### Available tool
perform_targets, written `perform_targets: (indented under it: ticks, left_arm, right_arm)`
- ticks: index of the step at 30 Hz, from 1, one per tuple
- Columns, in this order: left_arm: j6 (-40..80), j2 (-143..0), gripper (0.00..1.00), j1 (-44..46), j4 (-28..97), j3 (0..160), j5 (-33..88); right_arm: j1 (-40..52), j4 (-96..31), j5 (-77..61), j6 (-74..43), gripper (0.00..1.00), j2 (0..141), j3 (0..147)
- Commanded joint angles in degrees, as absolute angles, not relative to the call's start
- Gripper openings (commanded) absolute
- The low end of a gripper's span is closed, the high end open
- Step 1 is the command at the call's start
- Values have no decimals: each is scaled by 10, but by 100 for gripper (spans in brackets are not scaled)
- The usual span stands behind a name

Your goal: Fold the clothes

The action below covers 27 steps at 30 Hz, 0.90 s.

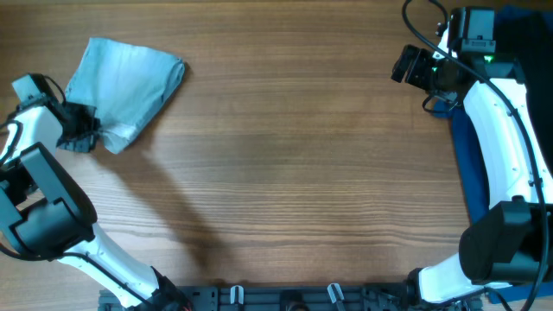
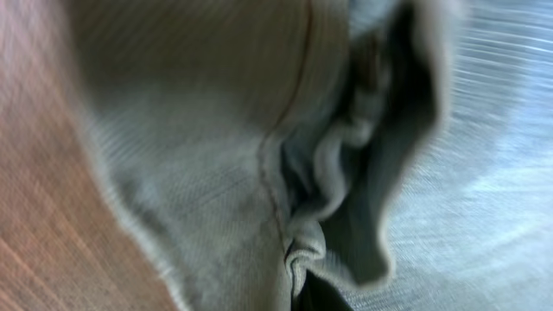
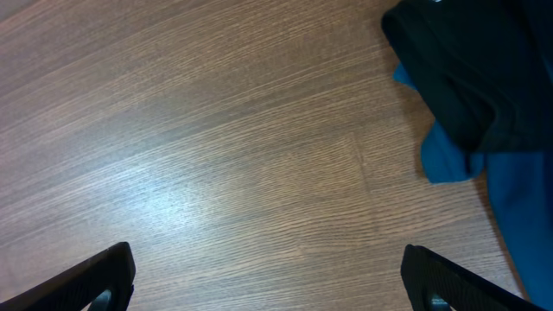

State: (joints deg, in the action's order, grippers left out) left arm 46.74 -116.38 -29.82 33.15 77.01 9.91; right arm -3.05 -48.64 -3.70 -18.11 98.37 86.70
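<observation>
The left gripper needs to slide to the right in the overhead view and shift the bundle toward the bare tabletop. It should then release the bundle, because that side of the tabletop is clear.
The light blue denim shorts (image 1: pixel 125 85) lie folded into a compact bundle at the far left of the table. My left gripper (image 1: pixel 84 130) is at the bundle's lower left edge and looks shut on the cloth. The left wrist view is filled with blurred denim folds and a stitched seam (image 2: pixel 276 164); the fingers there are hidden by cloth. My right gripper (image 1: pixel 404 65) is at the far right, open and empty over bare wood, with both fingertips wide apart in the right wrist view (image 3: pixel 268 281).
A dark blue garment (image 1: pixel 471 164) lies along the table's right edge under the right arm. A black garment (image 3: pixel 467 69) lies on top of it at the back right corner. The table (image 1: pixel 285 173) is brown wood.
</observation>
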Motion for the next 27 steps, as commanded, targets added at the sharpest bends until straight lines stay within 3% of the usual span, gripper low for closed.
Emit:
perform_targets:
  ticks: [1,11,12,13,14,15,17,20,27]
  left_arm:
    - [504,-1168,4,-293,351,736,104]
    - [447,-1168,5,-265,380,737,210]
    - [434,-1167,10,-264,378,737,210]
    - [421,-1167,26,-264,377,738,209]
    - [409,-1166,54,-266,379,742,208]
    - [402,-1164,68,-268,381,745,208]
    - [385,-1155,87,-272,393,756,208]
    - [377,-1127,91,-273,418,772,202]
    - [327,-998,84,-267,485,791,149]
  right_arm:
    - [-28,-485,-26,-180,99,983,865]
    - [-28,-485,-25,-180,100,983,865]
    - [-28,-485,-25,-180,100,983,865]
    - [-28,-485,-25,-180,99,983,865]
    - [-28,-485,-25,-180,100,983,865]
    - [-28,-485,-25,-180,100,983,865]
    - [-28,-485,-25,-180,100,983,865]
    - [-28,-485,-26,-180,99,983,865]
    - [-28,-485,-25,-180,100,983,865]
